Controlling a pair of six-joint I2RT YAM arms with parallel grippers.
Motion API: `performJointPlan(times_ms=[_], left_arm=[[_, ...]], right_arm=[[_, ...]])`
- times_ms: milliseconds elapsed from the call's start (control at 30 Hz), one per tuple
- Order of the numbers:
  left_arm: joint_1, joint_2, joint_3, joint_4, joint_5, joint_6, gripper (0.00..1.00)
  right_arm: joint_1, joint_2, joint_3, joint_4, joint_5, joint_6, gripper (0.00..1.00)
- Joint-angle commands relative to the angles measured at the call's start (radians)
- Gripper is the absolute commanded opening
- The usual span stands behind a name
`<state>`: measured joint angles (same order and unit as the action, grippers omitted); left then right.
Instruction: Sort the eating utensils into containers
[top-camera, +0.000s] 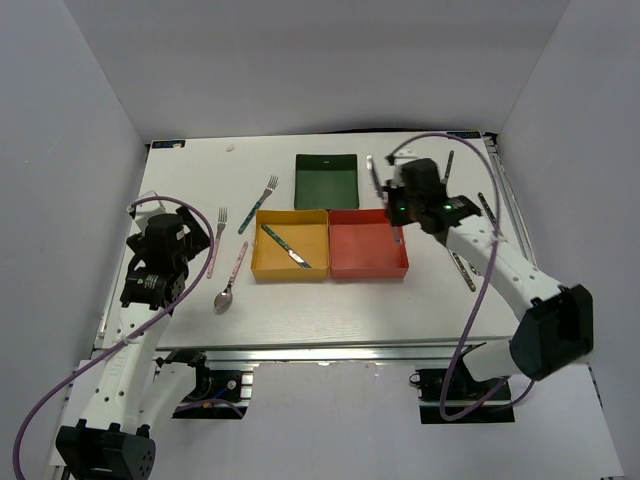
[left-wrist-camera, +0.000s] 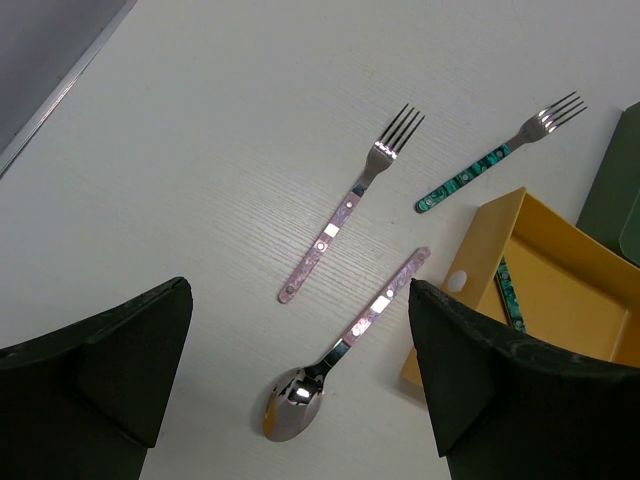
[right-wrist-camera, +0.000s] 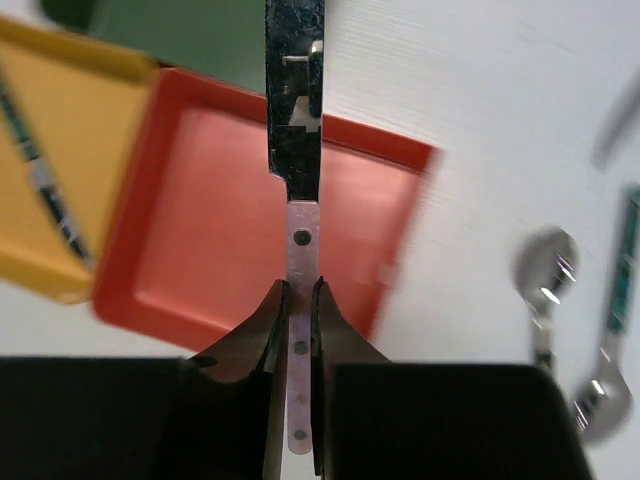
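Observation:
My right gripper needs to swing across the red tray (top-camera: 367, 257), lower beside the teal knife and release the pink handle, since the yellow tray (top-camera: 275, 262) holds that knife.
My right gripper (top-camera: 386, 200) is shut on the pink handle of a knife (right-wrist-camera: 297, 120), which it holds above the red tray (right-wrist-camera: 200, 230), blade pointing away. In the top view the knife (top-camera: 373, 180) hangs over the red tray's (top-camera: 367, 257) far edge. My left gripper (left-wrist-camera: 300, 380) is open above a pink-handled spoon (left-wrist-camera: 340, 350) on the table. A pink fork (left-wrist-camera: 345, 215) and a teal fork (left-wrist-camera: 490, 160) lie beyond it. The yellow tray (top-camera: 275, 262) holds a teal knife (top-camera: 287, 246). The dark green tray (top-camera: 326, 180) holds nothing.
More utensils lie on the table right of the trays: a spoon (right-wrist-camera: 545, 275) and a teal-handled piece (right-wrist-camera: 620, 270), seen in the top view as slim pieces (top-camera: 462, 270), (top-camera: 488, 215), (top-camera: 450, 165). The yellow tray's corner (left-wrist-camera: 490, 215) is close beside the left gripper's right finger.

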<state>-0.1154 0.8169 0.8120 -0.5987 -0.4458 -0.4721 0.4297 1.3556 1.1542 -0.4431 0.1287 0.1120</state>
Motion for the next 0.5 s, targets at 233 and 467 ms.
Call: performJointPlan(times_ms=[233,467], left_arm=[[-0.004,-0.019,0.019,-0.001,-0.042,-0.008,0.98],[-0.003,-0.015,0.021,0.000,-0.044,-0.008,0.98]], right_arm=[[0.383,0.306,0.272,0.084,-0.087,-0.142,0.00],[0.449,0.517,0.430,0.055,-0.152,-0.251,0.00]])
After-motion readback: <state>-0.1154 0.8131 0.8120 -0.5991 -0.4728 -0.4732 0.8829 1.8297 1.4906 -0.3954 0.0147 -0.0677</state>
